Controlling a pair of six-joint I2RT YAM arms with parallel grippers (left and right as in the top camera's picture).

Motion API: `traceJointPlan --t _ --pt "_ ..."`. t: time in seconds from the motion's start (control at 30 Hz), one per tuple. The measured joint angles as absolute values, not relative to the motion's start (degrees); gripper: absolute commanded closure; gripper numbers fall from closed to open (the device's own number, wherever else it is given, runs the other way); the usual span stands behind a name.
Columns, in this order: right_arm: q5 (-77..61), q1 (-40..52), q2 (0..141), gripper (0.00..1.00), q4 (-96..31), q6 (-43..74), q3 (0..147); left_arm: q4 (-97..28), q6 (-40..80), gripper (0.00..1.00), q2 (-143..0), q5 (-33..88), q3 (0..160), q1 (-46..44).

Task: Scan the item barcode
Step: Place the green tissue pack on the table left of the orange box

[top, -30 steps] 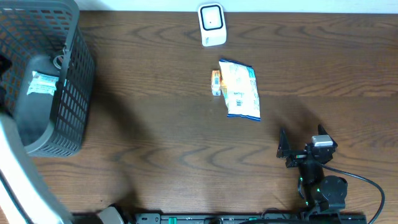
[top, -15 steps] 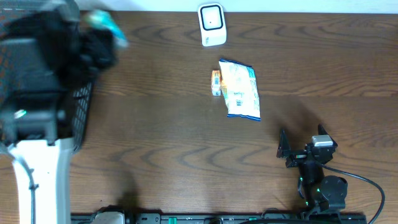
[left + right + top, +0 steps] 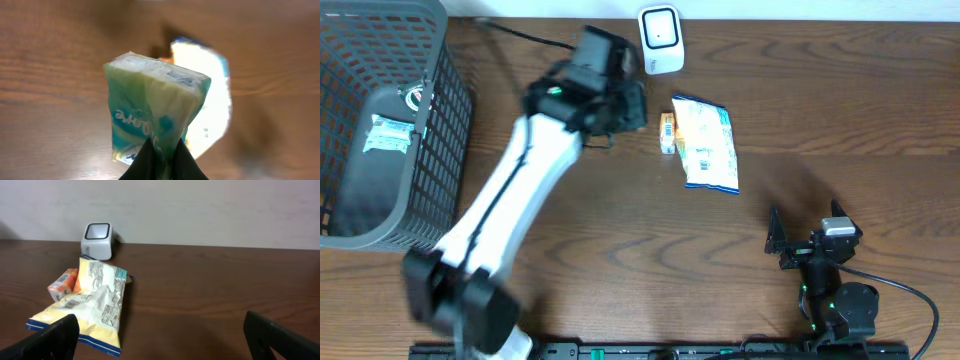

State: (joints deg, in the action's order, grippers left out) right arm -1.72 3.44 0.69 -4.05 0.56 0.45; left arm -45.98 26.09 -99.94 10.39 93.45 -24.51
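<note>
The table is empty on the wood beside the small orange box. My left gripper will lower the green soft packet [image 3: 155, 110] there next.
My left gripper [image 3: 163, 150] is shut on a teal and green soft packet [image 3: 155, 110], pinching its lower end so it stands up in front of the wrist camera. From overhead, the left gripper [image 3: 625, 105] hangs just left of the snack bag and below-left of the white scanner [image 3: 660, 38]; the packet is hidden under it there. No barcode shows on the packet's visible face. My right gripper [image 3: 805, 238] rests open near the front right, with nothing between its fingers [image 3: 50, 340]. The scanner [image 3: 96, 240] also shows in the right wrist view.
A yellow and white snack bag [image 3: 705, 145] and a small orange box [image 3: 667, 132] lie below the scanner. A grey mesh basket [image 3: 445, 150] at the left edge holds a small white packet and a round item [image 3: 388, 135].
My left arm has swung from the basket rightwards across the table to beside the scanner, carrying the teal packet. The right arm has not moved.
</note>
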Motion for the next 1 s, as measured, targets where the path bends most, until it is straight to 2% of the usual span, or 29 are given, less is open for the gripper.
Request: traceJointPlan --t 0.2,0.23,0.3,0.33,0.77,1.0 --pt "-1.7 3.4 0.7 0.01 -4.1 0.6 0.4 -42.7 26.1 0.90 -110.5 4.7 93.4 -25.7" --pt "-1.7 3.4 0.7 0.01 -4.1 0.6 0.4 -42.2 26.1 0.85 -112.1 4.2 93.4 -25.7" --pt "-1.7 3.4 0.7 0.01 -4.1 0.6 0.4 -41.1 26.0 0.62 -114.1 3.9 93.4 -25.6" --pt "-1.7 3.4 0.7 0.01 -4.1 0.6 0.4 -40.7 25.6 0.58 -115.1 4.1 93.4 -25.6" --pt "-1.7 3.4 0.7 0.01 -4.1 0.6 0.4 -39.9 23.6 0.54 -115.5 4.9 93.4 -25.0" --pt "-1.7 3.4 0.7 0.01 -4.1 0.6 0.4 -37.0 17.8 0.47 -103.0 4.5 93.3 -19.6"
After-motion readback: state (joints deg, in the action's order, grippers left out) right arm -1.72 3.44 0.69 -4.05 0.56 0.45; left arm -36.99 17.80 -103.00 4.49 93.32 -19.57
